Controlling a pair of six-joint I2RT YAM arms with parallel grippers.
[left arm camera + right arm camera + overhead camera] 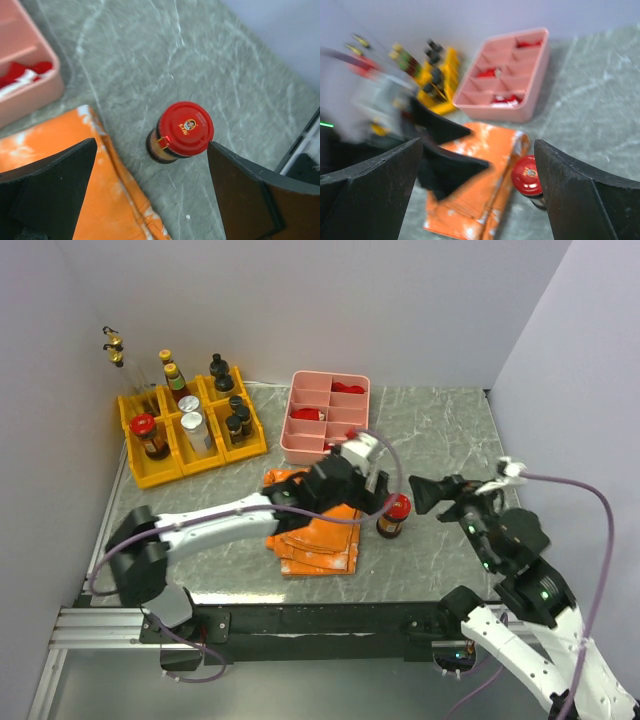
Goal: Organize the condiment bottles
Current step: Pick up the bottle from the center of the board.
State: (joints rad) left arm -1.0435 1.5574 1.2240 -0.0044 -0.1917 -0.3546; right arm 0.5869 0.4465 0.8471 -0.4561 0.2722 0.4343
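The jar is standing beyond the fingers of my left gripper. I need to lower that gripper next and move it to the right in the top view, so its fingers come around the jar's red cap (398,507) (186,128).
A small dark jar with a red cap (394,514) stands upright on the marble table, just off the right edge of the orange cloth (315,535). My left gripper (371,492) hovers over it, open. In the left wrist view the jar (181,131) sits between and beyond the two wide-apart fingers, touching neither. My right gripper (424,494) is open and empty just right of the jar. In the right wrist view the jar (527,175) shows beside the right finger. Other condiment bottles (192,420) stand in yellow bins (160,472) at the back left.
A pink divided tray (300,448) with red pieces sits at the back centre. The folded orange cloth lies under the left arm. Walls close off the left, back and right sides. Tall thin bottles (114,344) stand in the back of the bins.
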